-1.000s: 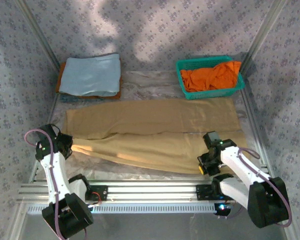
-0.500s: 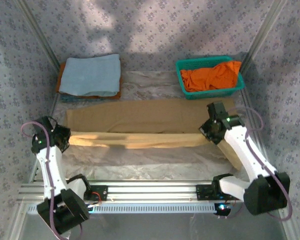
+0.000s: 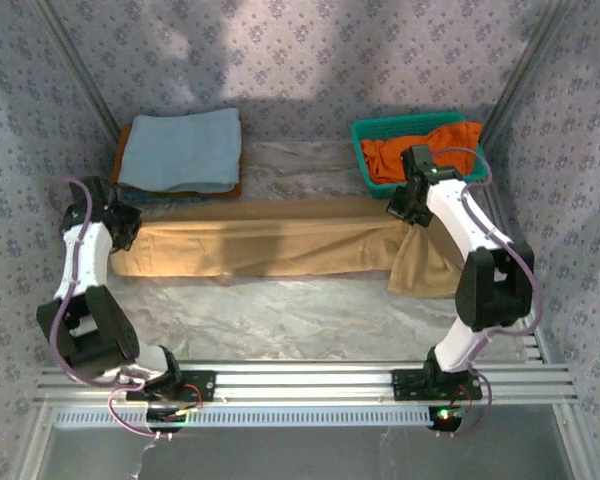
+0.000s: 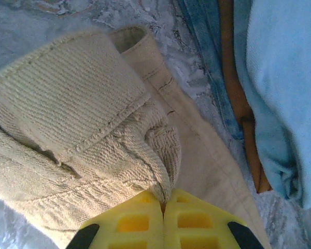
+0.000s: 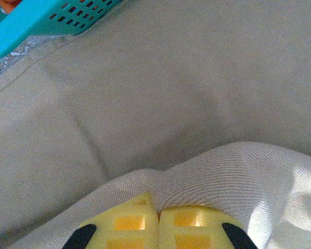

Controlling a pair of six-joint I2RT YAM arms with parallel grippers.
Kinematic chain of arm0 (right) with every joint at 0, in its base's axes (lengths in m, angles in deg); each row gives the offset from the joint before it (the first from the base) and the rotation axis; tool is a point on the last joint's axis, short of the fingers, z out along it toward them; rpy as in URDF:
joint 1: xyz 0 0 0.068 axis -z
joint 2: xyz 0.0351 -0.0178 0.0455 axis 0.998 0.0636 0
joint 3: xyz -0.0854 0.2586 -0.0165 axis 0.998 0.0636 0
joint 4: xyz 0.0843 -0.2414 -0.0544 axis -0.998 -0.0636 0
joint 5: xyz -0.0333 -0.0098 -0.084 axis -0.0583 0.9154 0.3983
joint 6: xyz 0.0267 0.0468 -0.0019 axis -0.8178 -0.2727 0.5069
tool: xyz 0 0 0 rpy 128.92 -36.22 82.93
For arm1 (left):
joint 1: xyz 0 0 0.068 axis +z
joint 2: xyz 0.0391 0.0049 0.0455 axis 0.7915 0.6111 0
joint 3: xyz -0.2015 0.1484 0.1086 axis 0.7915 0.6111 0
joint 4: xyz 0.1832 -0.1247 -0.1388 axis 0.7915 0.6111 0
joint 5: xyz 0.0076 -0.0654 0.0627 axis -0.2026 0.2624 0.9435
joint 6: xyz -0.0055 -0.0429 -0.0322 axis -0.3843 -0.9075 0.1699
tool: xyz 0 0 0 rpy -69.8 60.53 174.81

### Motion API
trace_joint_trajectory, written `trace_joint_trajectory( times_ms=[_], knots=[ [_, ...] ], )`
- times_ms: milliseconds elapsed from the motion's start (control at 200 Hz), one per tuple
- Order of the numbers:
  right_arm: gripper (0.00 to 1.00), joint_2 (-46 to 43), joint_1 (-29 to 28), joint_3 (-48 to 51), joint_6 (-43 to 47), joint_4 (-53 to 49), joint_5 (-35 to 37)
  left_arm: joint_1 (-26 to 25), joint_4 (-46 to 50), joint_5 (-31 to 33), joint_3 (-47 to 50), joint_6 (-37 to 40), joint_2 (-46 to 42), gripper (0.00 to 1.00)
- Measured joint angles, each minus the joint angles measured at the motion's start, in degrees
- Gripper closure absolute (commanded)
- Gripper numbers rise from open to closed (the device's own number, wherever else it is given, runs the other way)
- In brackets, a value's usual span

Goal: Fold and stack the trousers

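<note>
The right gripper moves away from my base toward the teal basket next, then releases the fold of the trousers' cloth.
The tan trousers (image 3: 260, 245) lie folded lengthwise into a long band across the middle of the table. My left gripper (image 3: 123, 228) is shut on the trousers' left end, its yellow fingertips (image 4: 145, 218) pinching a fold of the tan cloth (image 4: 67, 119). My right gripper (image 3: 402, 208) is shut on the trousers near their right end, just in front of the teal basket. Its yellow fingertips (image 5: 186, 223) clamp a ridge of cloth (image 5: 238, 171) over the flat layer beneath. A loose flap of the trousers (image 3: 425, 265) hangs down at the right.
A folded light blue cloth (image 3: 183, 150) lies on an orange-brown layer at the back left, close to my left gripper. A teal basket (image 3: 365, 175) holding a bright orange garment (image 3: 425, 150) stands at the back right. A grey marbled surface (image 3: 280, 315) covers the table.
Both grippers carried the near edge of the trousers away from the arms and over the far leg. The trousers went from spread flat to a narrow folded band.
</note>
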Motion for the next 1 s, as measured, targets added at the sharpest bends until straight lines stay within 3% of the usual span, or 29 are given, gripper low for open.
trace_joint_trajectory(
  times_ms=[475,520,560,610,789,874,999],
  knots=[
    [1.00,12.94,1.55,-10.84,6.45,-0.76,-2.84,-4.26,0.96,2.32,-17.66,4.37,19.93,1.00],
    [0.95,13.90,1.62,-11.52,6.73,-0.90,-2.91,-4.79,1.53,2.62,-19.76,5.18,21.70,1.00],
    [0.86,14.78,1.66,-12.17,6.86,-1.07,-3.10,-5.25,2.10,2.95,-21.70,5.88,23.47,0.91],
    [0.75,15.78,1.70,-12.94,7.41,-1.29,-3.26,-5.81,2.32,3.26,-23.52,6.73,25.44,0.66],
    [0.58,16.61,1.81,-13.81,8.26,-2.29,-2.60,-6.62,2.19,3.82,-24.50,8.96,28.48,0.17],
    [0.56,15.39,1.22,-13.77,8.33,-2.64,-1.92,-6.60,1.99,3.76,-23.76,9.33,27.43,0.08],
    [0.57,10.01,-2.80,-10.67,7.50,-1.38,-0.81,-6.73,-0.44,2.99,-17.73,8.04,21.07,0.16]
  ],
)
